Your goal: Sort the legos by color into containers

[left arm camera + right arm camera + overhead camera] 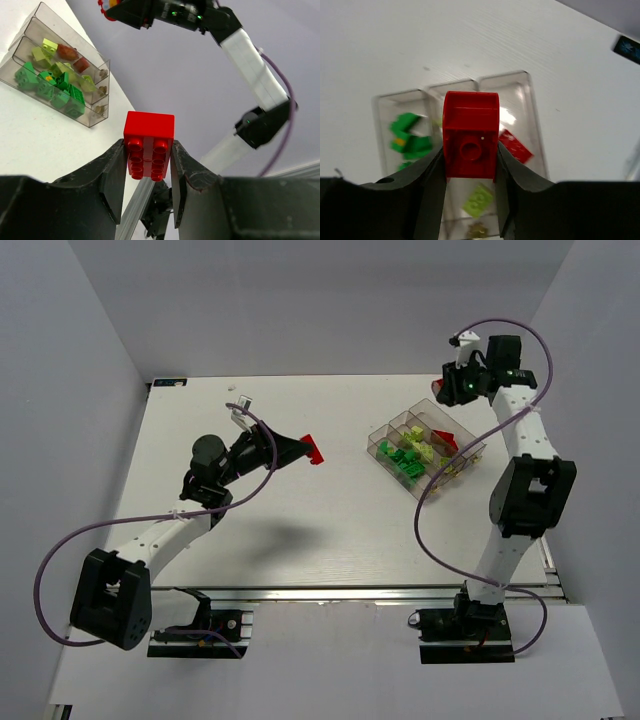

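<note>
The section of the tray holding the red lego [447, 438] [517, 139] is below and back from my right gripper. I should move my right gripper back and down next, to let go of red beside red.
My left gripper [148, 161] is shut on a red studded lego [149, 144], held above the table's middle, left of the containers [380, 435]. In the top view that brick [314, 450] shows at the fingertips of the left gripper [304, 448]. My right gripper [470, 167] is shut on another red lego [471, 134], hanging above the clear tray [536, 112]. Under it, the left compartment holds green legos [410, 137], the middle one a yellow-green lego [479, 200], and the right one a red lego [516, 146]. From above, the right gripper [445, 392] sits at the tray's far edge.
The clear tray [95, 114] lies at the table's right half, turned at an angle. The right arm [520, 490] rises beside it at the right edge. White walls close in the table on the left, back and right. The left arm's purple cable [60, 550] loops near its base.
</note>
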